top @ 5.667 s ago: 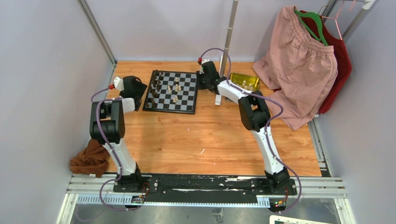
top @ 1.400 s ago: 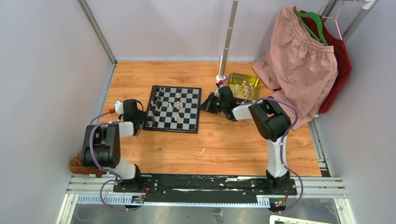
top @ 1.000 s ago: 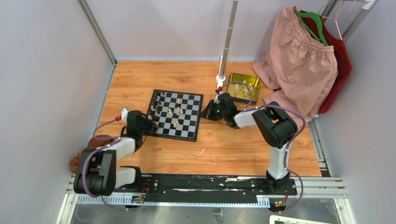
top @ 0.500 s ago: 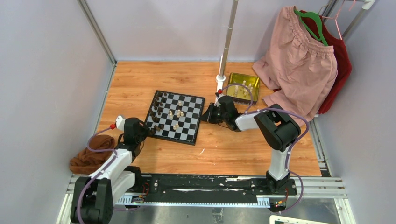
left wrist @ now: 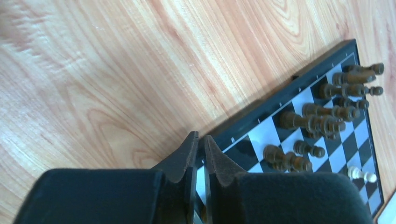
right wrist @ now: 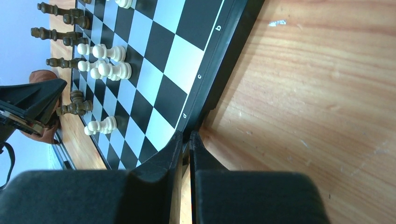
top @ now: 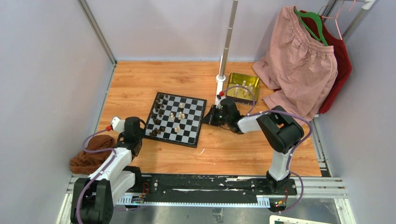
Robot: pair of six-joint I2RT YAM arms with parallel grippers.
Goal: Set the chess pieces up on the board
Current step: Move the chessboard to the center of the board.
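Observation:
The board (top: 191,122) lies slanted, so I will drag its rim with my right gripper onto bare tabletop, to the gripper's right in the top view, and release.
The board (top: 191,122) lies slightly turned on the wooden table. Dark chess pieces (top: 159,114) stand along its left side and a few cream ones (top: 176,116) near its middle. My left gripper (top: 141,131) sits at the board's near-left corner. In the left wrist view its jaws (left wrist: 200,137) straddle the black rim of the board (left wrist: 261,135) with only a thin slit, next to dark pieces (left wrist: 317,122). My right gripper (top: 207,119) is shut on the board's right edge. The right wrist view shows the gripper (right wrist: 186,135) clamping the rim of the board (right wrist: 154,70), with cream pieces (right wrist: 109,70) beyond.
A gold tin (top: 254,79) holding more cream pieces sits at the back right beside a pole base (top: 220,80). Pink shorts (top: 303,60) on a hanger drape over the right side. A brown cloth (top: 91,154) lies by the left arm's base.
The board has been dragged toward the near edge and turned a little clockwise, with both arms drawing back along with it. The left jaws show a slightly wider slit.

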